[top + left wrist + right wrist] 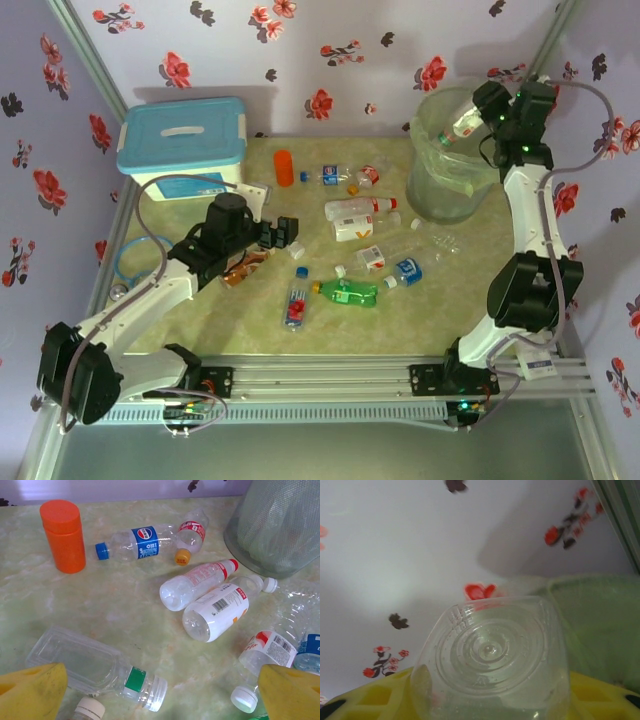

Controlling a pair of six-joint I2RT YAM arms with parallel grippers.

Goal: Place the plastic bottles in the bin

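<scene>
The robot's right gripper still faces the flowered wall, so it will tilt down toward the bin's opening below it and release the clear bottle.
Several plastic bottles lie across the table: an orange one, a blue-labelled one, a red-capped clear one, a white-labelled one and a green one. The pale-green bin stands at the back right. My right gripper is shut on a clear bottle, held over the bin's rim. My left gripper hangs open above a clear, green-labelled bottle, touching nothing.
A white box with a blue lid sits at the back left. A blue ring lies by the left edge. Caps sit on the bottles on the table. Flowered walls close in the back and sides.
</scene>
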